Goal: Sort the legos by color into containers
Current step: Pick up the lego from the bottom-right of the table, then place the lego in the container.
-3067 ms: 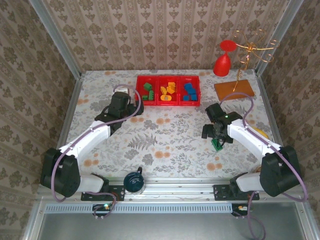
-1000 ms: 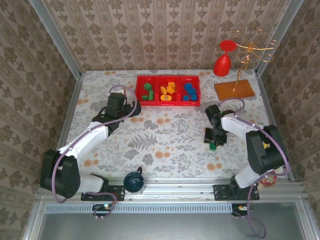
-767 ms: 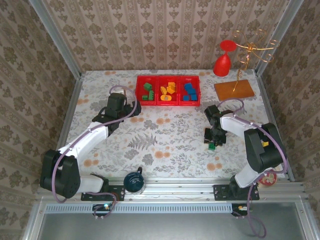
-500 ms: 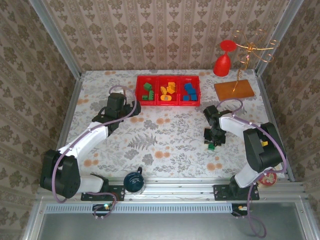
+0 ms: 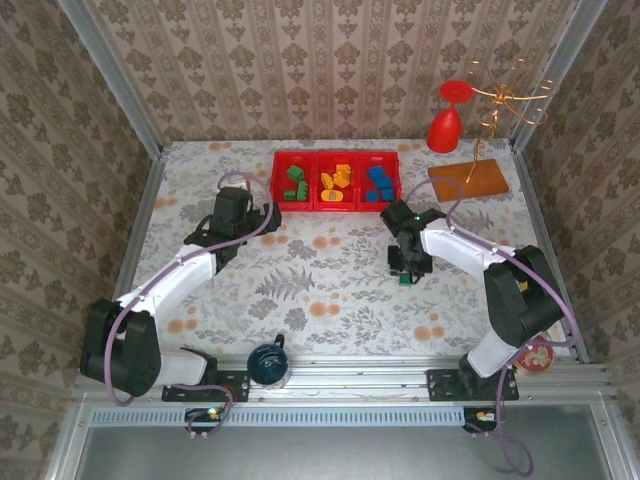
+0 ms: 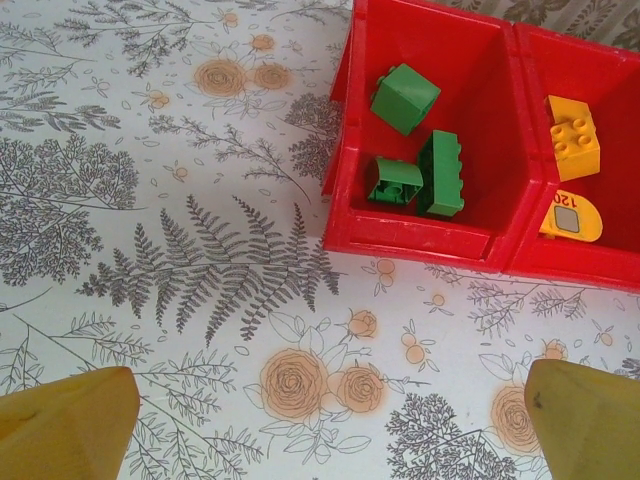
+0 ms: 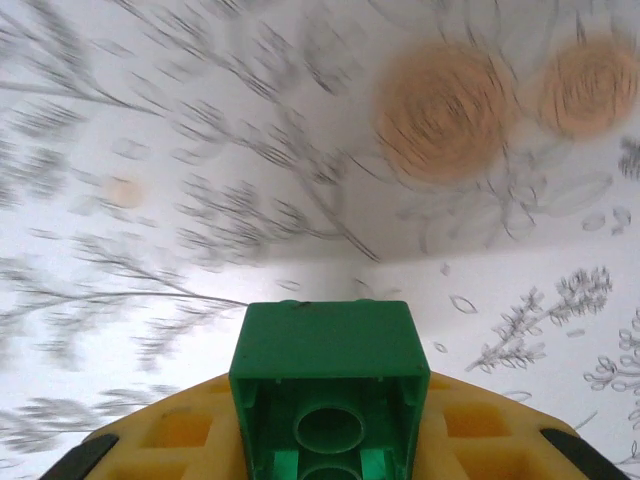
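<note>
The green lego in my right gripper needs to go outward next, over one end section of the red tray. I need to let go of it there, because the green legos share that section.
The red tray (image 5: 335, 207) stands at the back middle of the table, with green legos (image 5: 295, 183) in its left compartment, orange-yellow ones (image 5: 337, 180) in the middle and blue ones (image 5: 378, 184) on the right. My right gripper (image 5: 404, 272) hangs over the table in front of the tray's right end, shut on a green lego (image 5: 405, 279). In the right wrist view that green lego (image 7: 325, 380) sits hollow side up between the yellow pads (image 7: 170, 432). My left gripper (image 5: 266, 214) stands open beside the tray's left end; its fingertips (image 6: 65, 435) are wide apart in front of the tray (image 6: 420, 245), which holds three green legos (image 6: 405, 97).
An orange-brown board (image 5: 468, 178) with a gold wire stand (image 5: 490, 105) lies at the back right, and a red goblet (image 5: 445, 125) stands next to it. A dark round object (image 5: 267, 362) sits at the near edge between the arm bases. Patterned walls enclose the table.
My right gripper has closed on the green lego and carried it left and toward the tray. The left arm has stayed where it was, still open.
</note>
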Motion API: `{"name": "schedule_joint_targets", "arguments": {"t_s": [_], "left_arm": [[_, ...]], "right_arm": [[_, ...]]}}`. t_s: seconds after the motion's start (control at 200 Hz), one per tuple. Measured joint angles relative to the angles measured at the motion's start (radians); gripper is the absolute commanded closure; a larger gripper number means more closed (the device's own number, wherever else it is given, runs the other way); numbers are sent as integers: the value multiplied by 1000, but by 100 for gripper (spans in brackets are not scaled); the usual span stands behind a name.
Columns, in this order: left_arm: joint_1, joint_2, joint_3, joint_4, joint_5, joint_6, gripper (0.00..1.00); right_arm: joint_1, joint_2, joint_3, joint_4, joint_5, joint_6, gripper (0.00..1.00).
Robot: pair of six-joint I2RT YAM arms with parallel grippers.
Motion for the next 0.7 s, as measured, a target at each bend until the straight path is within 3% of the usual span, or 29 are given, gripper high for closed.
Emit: {"name": "schedule_joint_targets", "arguments": {"t_s": [0.31, 0.7], "left_arm": [[13, -8, -24, 5, -5, -7, 0], [42, -47, -48, 7, -9, -26, 0]], "right_arm": [[101, 82, 286, -1, 33, -1, 78], [189, 351, 767, 38, 71, -62, 77]]}}
